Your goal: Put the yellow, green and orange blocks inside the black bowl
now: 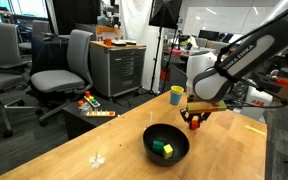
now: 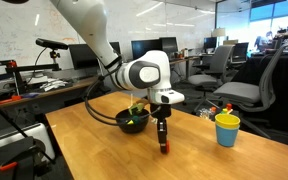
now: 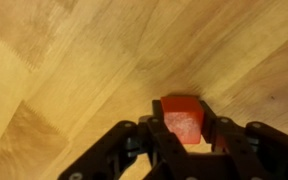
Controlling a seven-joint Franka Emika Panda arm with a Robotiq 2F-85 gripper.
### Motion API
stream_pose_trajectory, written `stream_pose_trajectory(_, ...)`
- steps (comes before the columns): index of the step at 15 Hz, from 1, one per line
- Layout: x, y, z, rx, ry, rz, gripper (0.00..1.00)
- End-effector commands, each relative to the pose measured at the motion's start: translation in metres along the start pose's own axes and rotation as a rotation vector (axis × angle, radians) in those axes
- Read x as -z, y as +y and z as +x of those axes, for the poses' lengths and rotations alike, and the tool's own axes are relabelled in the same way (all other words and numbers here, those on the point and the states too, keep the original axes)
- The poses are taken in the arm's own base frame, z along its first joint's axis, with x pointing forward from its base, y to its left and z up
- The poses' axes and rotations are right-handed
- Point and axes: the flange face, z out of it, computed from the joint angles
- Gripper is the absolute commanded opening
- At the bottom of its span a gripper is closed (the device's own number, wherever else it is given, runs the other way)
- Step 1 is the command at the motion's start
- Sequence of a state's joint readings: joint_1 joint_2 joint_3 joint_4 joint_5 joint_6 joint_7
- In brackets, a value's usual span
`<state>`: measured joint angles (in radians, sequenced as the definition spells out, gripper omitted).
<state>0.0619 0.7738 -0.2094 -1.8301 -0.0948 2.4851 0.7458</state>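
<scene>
The yellow and green blocks are already in the black bowl (image 1: 166,143), so I need to lift my gripper, carry it over the bowl and lower it inside to release the orange block.
The black bowl (image 1: 166,143) sits on the wooden table and holds the yellow block (image 1: 158,147) and the green block (image 1: 167,151); in an exterior view the bowl (image 2: 132,120) shows them as a green-yellow patch (image 2: 131,122). My gripper (image 1: 194,120) is beside the bowl, just above the table, shut on the orange block (image 3: 183,118), which sits between the fingers in the wrist view. In an exterior view the gripper (image 2: 164,143) points straight down with the orange block (image 2: 164,148) at its tip, close to the tabletop.
A teal cup with a yellow rim (image 2: 227,129) stands on the table past the gripper, also in an exterior view (image 1: 176,95). A flat yellow strip (image 1: 254,126) lies near the table edge. Office chairs (image 1: 62,70) and a cabinet (image 1: 119,66) stand beyond the table.
</scene>
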Motion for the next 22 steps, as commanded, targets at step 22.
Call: stream_pose_trajectory(22, 0.089, -0.083, -0.124, 0.701, -0.076, 0.202, 0.17)
